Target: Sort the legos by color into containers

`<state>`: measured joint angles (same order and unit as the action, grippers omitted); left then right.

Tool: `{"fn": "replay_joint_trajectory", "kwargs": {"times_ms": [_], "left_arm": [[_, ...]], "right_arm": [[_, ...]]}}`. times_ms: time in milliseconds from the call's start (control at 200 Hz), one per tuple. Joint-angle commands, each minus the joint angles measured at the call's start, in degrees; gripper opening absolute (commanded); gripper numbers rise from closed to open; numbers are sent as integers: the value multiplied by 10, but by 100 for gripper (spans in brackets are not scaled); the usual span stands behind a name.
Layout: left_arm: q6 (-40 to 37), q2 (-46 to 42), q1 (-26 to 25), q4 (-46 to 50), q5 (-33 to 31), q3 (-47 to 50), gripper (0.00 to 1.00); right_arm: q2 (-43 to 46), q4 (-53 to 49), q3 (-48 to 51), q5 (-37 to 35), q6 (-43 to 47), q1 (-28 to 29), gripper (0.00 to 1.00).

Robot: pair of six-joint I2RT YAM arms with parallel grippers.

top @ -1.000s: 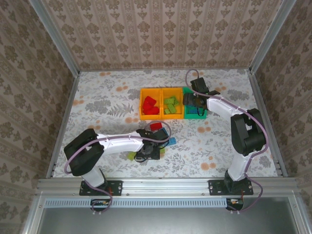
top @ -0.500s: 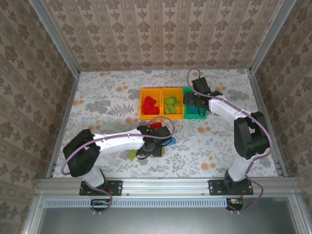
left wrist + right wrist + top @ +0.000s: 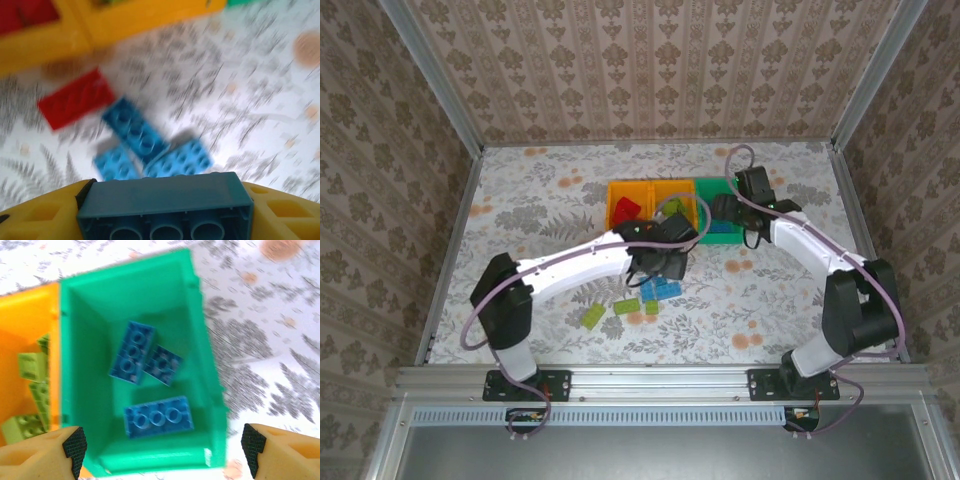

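Note:
I need to swing my left gripper outward and across next until the blue lego is over the green bin (image 3: pixel 722 227), then let it go, because there are blue legos in there.
My left gripper (image 3: pixel 667 262) is shut on a blue lego (image 3: pixel 165 202), held above the table just in front of the containers. Below it lie three loose blue legos (image 3: pixel 135 131) and a red lego (image 3: pixel 75 105). The containers stand in a row: an orange bin (image 3: pixel 611 215) with red legos, an orange bin (image 3: pixel 672 187) with lime legos (image 3: pixel 31 367), and a green bin (image 3: pixel 200 330). My right gripper (image 3: pixel 160 452) is open above the green bin, where three blue legos (image 3: pixel 157 421) lie.
Loose lime legos (image 3: pixel 592 317) and blue legos (image 3: pixel 660 289) lie on the floral tabletop near the front middle. Metal frame rails (image 3: pixel 455 240) and patterned walls close in the table on three sides.
My left arm has swung away from the front of the table toward the bins, carrying the blue lego. The right arm has shifted slightly right, its gripper still over the green bin.

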<state>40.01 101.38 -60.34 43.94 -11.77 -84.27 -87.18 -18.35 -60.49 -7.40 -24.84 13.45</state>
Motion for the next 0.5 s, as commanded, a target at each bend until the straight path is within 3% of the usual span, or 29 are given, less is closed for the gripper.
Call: {"fn": "replay_joint_trajectory", "kwargs": {"times_ms": [0, 280, 495], "left_arm": [[-111, 36, 19, -38, 5, -70, 56], [-209, 162, 68, -98, 111, -235, 56], [-216, 255, 113, -142, 215, -334, 55]], "right_arm": [[46, -9, 44, -3, -18, -9, 85], [138, -14, 138, -14, -44, -22, 88], [184, -13, 192, 4, -66, -22, 87]]}}
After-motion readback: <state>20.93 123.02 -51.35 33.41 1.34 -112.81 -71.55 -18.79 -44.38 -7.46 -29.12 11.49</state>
